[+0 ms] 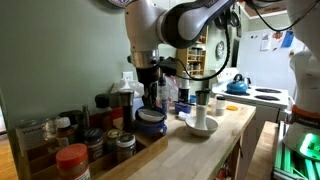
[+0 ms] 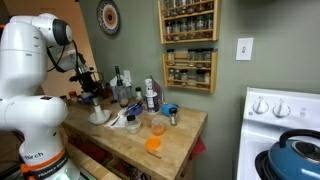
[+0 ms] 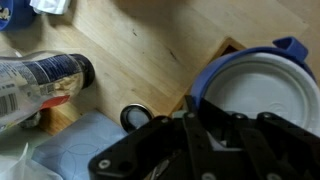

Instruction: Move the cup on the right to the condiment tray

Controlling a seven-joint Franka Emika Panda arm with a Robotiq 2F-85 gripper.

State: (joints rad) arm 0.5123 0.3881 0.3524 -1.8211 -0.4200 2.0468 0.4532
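Next, my gripper lowers with the cup into the condiment tray's end corner [image 1: 154,138] [image 3: 228,47] and releases the cup's rim there, since the cup is already over that corner.
The short dark-blue cup [image 1: 152,120] with a pale inside is at the right end of the light-wood condiment tray [image 1: 148,147], which holds spice jars and bottles. In the wrist view the cup [image 3: 262,88] fills the right side, over the tray's corner [image 3: 227,48]. My gripper [image 1: 152,103] comes down from above and is shut on the cup's rim [image 3: 195,108], one finger inside and one outside. I cannot tell whether the cup rests on the tray or hangs just over it. In an exterior view my gripper [image 2: 88,92] partly hides the cup.
A white bowl with a narrow dark-topped pale container [image 1: 200,121] stands on the counter right of the tray. Under my wrist are a bottle standing upright, a dark ring [image 3: 135,118] and a blue tissue box. A stove with a blue kettle [image 1: 237,86] is behind.
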